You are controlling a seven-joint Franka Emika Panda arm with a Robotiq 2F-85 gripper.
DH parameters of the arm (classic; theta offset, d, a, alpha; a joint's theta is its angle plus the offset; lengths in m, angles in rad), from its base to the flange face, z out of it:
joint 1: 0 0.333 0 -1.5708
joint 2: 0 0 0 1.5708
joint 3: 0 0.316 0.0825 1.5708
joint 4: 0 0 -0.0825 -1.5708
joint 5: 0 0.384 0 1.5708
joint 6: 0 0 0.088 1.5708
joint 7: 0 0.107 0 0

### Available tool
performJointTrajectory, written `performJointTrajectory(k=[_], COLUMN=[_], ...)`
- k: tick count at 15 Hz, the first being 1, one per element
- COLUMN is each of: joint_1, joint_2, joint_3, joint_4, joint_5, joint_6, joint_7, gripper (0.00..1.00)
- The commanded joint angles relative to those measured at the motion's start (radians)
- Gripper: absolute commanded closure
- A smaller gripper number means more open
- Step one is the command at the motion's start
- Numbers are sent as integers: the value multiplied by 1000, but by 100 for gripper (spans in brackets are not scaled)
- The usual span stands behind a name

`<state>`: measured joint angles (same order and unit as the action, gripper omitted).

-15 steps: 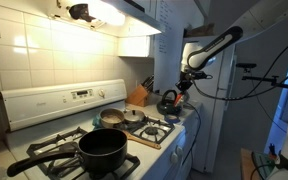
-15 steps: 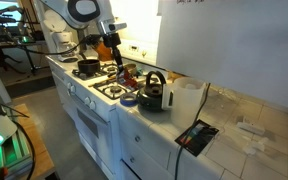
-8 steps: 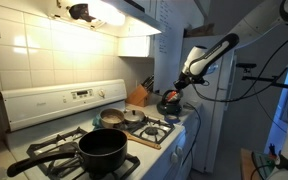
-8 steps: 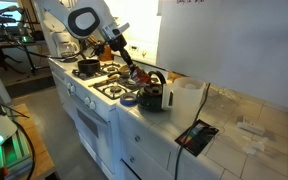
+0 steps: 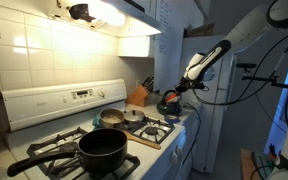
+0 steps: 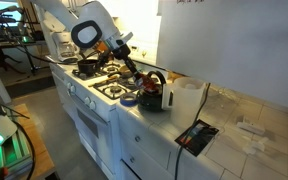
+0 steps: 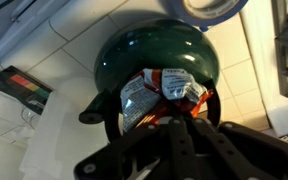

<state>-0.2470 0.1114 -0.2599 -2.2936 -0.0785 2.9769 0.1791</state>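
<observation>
The snack packet is still hanging above the top of the dark green kettle (image 5: 169, 102), so I will next move my gripper outward and down and release the packet there.
My gripper (image 7: 162, 112) is shut on a crinkled silver and orange snack packet (image 7: 159, 90). In the wrist view the packet hangs right over a dark green kettle (image 7: 154, 55) that stands on the tiled counter. In both exterior views the gripper (image 6: 136, 72) (image 5: 181, 88) is just above the kettle (image 6: 151, 93) (image 5: 169, 102), which sits beside the stove. The fingertips are hidden behind the packet.
The white stove (image 5: 79, 125) carries a black pot (image 5: 101, 148), a steel pot (image 5: 112, 117) and a lid (image 5: 134, 116). A knife block (image 5: 138, 94) stands behind. A roll of blue tape (image 6: 130, 99), a clear jug (image 6: 185, 99) and a dark tablet (image 6: 195, 137) are on the counter.
The arm has shifted slightly across and down over the kettle, carrying the packet with it.
</observation>
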Motion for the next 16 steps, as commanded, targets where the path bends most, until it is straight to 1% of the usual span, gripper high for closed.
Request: performJointTrajectory(k=[1, 3, 5, 6, 9, 13, 16], joint_1=[-21, -30, -14, -10, -10, 12, 16], joint_2=[29, 56, 91, 103, 116, 80, 89], joint_3=[-36, -54, -79, -78, -45, -3, 29], joint_4=[21, 41, 62, 67, 82, 68, 79], joint_5=[21, -2, -27, -22, 13, 6, -2], joint_6=[69, 95, 118, 121, 126, 154, 169], joint_7=[-33, 11, 39, 33, 13, 9, -15], gripper=[100, 100, 100, 100, 100, 100, 100])
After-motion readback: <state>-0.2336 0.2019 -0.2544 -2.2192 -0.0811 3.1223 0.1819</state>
